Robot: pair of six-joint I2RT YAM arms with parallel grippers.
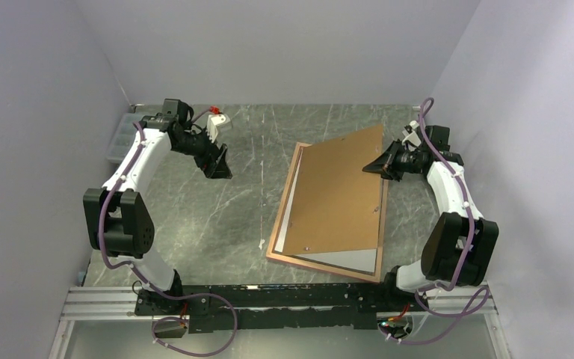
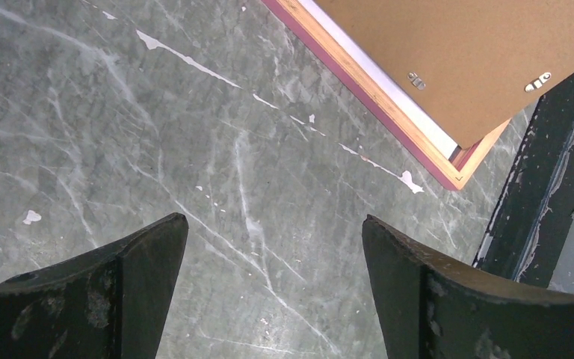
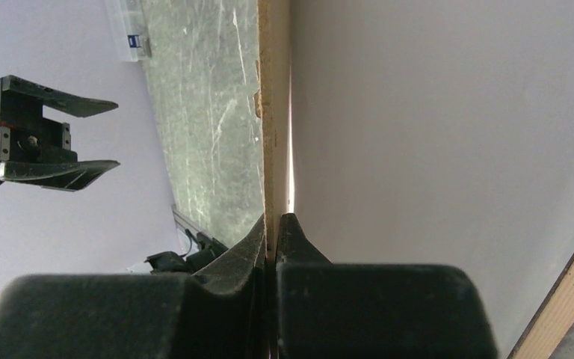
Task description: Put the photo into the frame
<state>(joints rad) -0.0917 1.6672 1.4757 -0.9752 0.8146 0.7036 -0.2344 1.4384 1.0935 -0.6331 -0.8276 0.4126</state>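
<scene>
My right gripper lowers toward the bar facing my left gripper next and releases the board's edge, since white sheet shows between the board (image 1: 340,194) and that bar.
The frame (image 1: 321,266) lies back up on the table, with tan rails (image 2: 377,101) and a pink outer edge. A brown backing board (image 1: 340,194) rests askew over it, its far right corner lifted. My right gripper (image 1: 383,163) is shut on that board's edge (image 3: 273,112). A white sheet (image 1: 351,259) lies inside the frame under the board. The photo's printed side shows nowhere, and I cannot tell if the sheet is its back. My left gripper (image 1: 220,168) hangs open and empty above bare table (image 2: 275,228), well left of the frame.
A clear plastic organiser box (image 1: 119,138) sits at the back left by the wall. The black and silver mounting rail (image 1: 284,295) runs along the near edge, close to the frame's near corner (image 2: 460,176). Pale walls enclose three sides.
</scene>
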